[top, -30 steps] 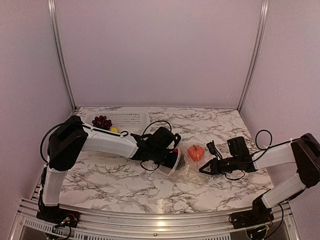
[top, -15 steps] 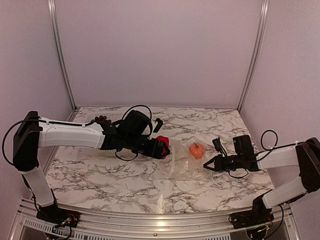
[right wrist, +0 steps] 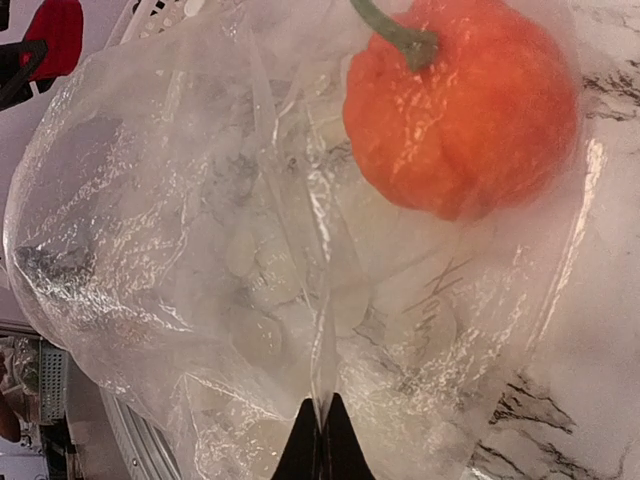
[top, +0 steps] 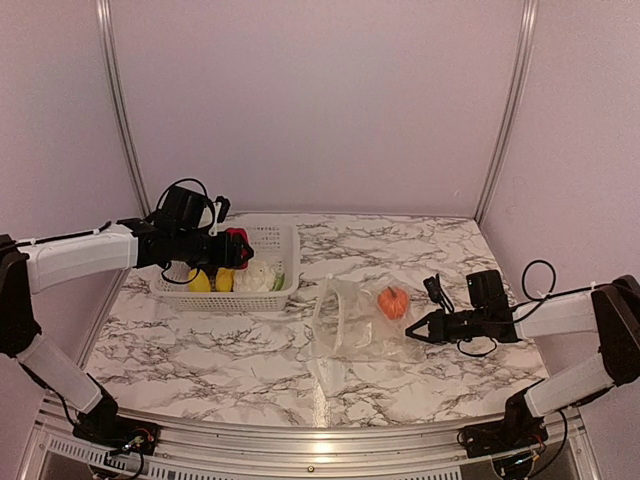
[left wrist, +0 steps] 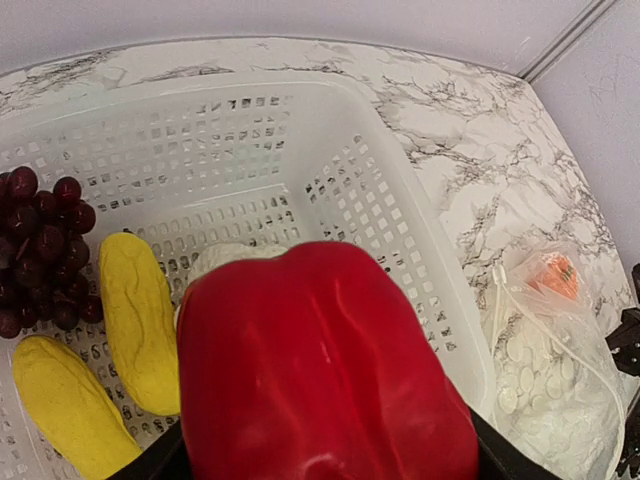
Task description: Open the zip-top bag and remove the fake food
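Observation:
The left gripper lowers the red bell pepper [left wrist: 320, 370] next toward the bare basket bottom [left wrist: 243, 218] beside the cauliflower below and releases it, since that patch is empty.
My left gripper [top: 238, 244] is shut on a red bell pepper [left wrist: 320, 370] and holds it above the white perforated basket [top: 285, 238]. In the basket lie a dark purple grape bunch [left wrist: 40, 240], two yellow pieces [left wrist: 140, 320] and a white cauliflower [top: 255, 278]. The clear zip-top bag [top: 360, 325] lies on the marble table with its mouth gaping to the left. An orange pumpkin-like piece [top: 393, 301] is still inside it, large in the right wrist view [right wrist: 460, 110]. My right gripper [top: 412, 331] is shut on the bag's right edge [right wrist: 322, 400].
The basket stands at the back left of the table, close to the left wall. A black cable [top: 437, 292] loops beside my right wrist. Metal wall rails rise at the back corners.
My left arm has swung from the bag's mouth back and left to over the basket, carrying the red pepper out of the bag. The right gripper has kept its hold.

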Robot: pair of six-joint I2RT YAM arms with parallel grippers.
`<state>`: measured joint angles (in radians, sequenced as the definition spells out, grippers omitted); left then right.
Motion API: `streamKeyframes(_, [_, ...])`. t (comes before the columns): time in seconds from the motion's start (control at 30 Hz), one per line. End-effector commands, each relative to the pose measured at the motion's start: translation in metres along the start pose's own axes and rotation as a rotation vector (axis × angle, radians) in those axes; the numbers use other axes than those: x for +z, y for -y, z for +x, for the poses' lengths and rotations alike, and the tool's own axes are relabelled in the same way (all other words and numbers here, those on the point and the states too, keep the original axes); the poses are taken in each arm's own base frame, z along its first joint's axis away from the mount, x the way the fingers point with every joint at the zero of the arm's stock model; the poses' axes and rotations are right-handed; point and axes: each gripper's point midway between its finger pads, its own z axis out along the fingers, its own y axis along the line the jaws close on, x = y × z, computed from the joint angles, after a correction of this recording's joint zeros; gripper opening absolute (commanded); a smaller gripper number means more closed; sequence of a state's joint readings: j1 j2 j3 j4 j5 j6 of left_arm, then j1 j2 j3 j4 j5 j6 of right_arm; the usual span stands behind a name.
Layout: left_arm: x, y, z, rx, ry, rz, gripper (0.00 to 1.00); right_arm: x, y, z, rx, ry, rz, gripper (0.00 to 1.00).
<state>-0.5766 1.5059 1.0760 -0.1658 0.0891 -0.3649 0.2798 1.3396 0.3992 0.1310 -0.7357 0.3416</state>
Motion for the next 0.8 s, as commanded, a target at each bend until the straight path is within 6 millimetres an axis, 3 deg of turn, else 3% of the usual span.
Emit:
streamKeyframes(0.0, [0.010, -0.044, -0.002, -0.031, -0.017, -0.084, 0.76, -0.002, -0.007, -0.007, -0.035, 0.013, -0.031, 0.00])
streamKeyframes(0.1, [0.022, -0.055, -0.013, -0.052, 0.007, -0.101, 0.76, 0.000, -0.010, -0.006, -0.042, 0.005, -0.042, 0.00])
streamKeyframes(0.33, [0.059, -0.058, -0.039, -0.079, 0.030, -0.095, 0.78, 0.008, -0.018, -0.005, -0.065, -0.016, -0.054, 0.00])
streamKeyframes(0.47, [0.077, -0.062, -0.045, -0.089, 0.022, -0.103, 0.86, 0.010, -0.021, -0.006, -0.081, -0.029, -0.054, 0.00])
streamKeyframes(0.57, [0.080, -0.062, -0.049, -0.092, 0.018, -0.098, 0.98, 0.008, -0.023, -0.009, -0.084, -0.020, -0.048, 0.25])
streamKeyframes(0.63, [0.076, -0.061, -0.053, -0.085, 0.027, -0.100, 0.99, 0.004, -0.023, -0.012, -0.087, -0.008, -0.039, 0.38])
streamKeyframes(0.77, [0.058, -0.060, -0.066, -0.070, 0.081, -0.114, 0.99, -0.009, -0.019, -0.024, -0.080, 0.041, -0.008, 0.51])
